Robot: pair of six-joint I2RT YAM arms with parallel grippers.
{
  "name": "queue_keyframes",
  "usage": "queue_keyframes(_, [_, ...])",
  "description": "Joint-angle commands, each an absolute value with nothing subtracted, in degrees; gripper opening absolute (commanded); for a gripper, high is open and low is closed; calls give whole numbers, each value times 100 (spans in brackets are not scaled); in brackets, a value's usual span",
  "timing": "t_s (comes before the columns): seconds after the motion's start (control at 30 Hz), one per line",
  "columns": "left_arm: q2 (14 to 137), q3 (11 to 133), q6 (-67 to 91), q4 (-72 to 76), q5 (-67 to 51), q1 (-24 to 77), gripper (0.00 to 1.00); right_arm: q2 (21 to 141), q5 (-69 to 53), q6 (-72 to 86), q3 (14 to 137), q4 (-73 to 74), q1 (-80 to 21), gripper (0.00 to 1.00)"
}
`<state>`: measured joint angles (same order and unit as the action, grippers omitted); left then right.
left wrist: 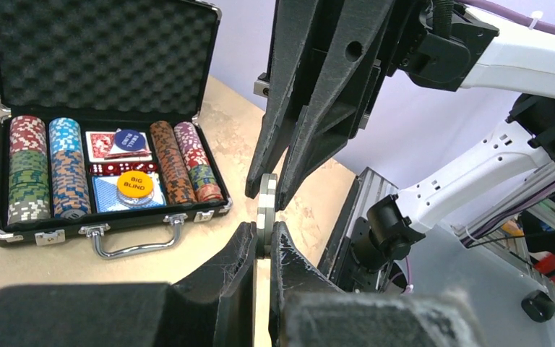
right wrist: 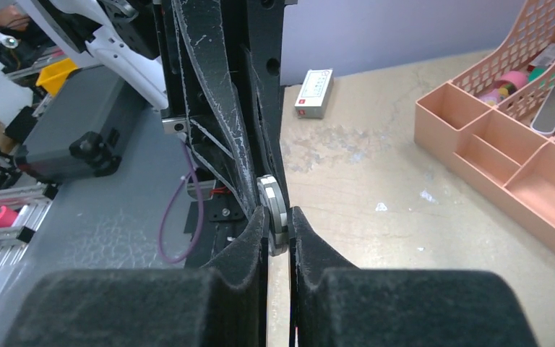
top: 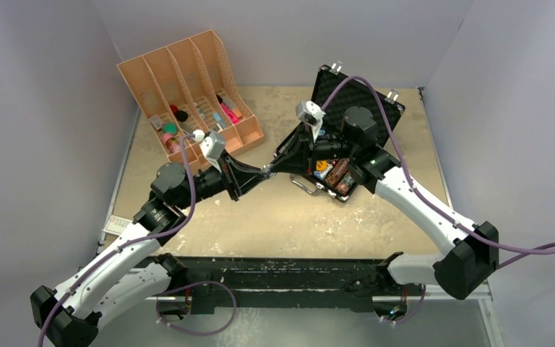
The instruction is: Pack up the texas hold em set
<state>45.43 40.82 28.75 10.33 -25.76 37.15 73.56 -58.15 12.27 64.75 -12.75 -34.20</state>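
My right gripper turns its fingers down next, lowers its held chips to the chip row's grey end and releases. That matching end lies below and outward of the gripper.
The black case [left wrist: 108, 50] stands open on the table, its foam lid upright. Inside are rows of striped chips [left wrist: 29, 170], card decks, a blue button and a yellow BIG BLIND button [left wrist: 136, 183]. In the top view the case [top: 361, 108] lies behind the right arm. Left of the case, above the table, my left gripper [left wrist: 262, 235] and right gripper [right wrist: 280, 217] meet tip to tip [top: 267, 172]. Both are shut on the same thin grey-and-white poker chips [left wrist: 266, 206] [right wrist: 273, 206], held edge-on. I cannot tell whether it is one chip or two.
An orange slotted organiser [top: 188, 94] [right wrist: 506, 152] with small items stands at the back left. A small white box [right wrist: 316, 92] lies near the table's left edge [top: 118, 224]. The case's silver handle [left wrist: 134, 242] sticks out towards the table's middle.
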Motion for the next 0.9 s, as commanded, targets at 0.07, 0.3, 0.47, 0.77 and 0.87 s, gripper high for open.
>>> queue_keyframes(0.07, [4497,4341,2733,1192,-2626,3683,0,7495,-6205,1480,6618,-1773,-3444,0])
queue_keyframes(0.3, [4417,4436,2681,541,-1503,3681,34,7476,-5620,1412,6591,-1552,-3440,0])
queue_keyframes(0.47, [4265,4483,2627,127,-556,3683,57,7309,-4072,939,6532,-1249,-3444,0])
queue_keyframes(0.77, [4039,4540,2512,-389,1138,3682,59,8507,-882,-13,6938,-396,-3444,0])
queue_keyframes(0.87, [4071,4485,2522,-363,1235,3684,59,9095,-676,-83,7209,-240,-3448,0])
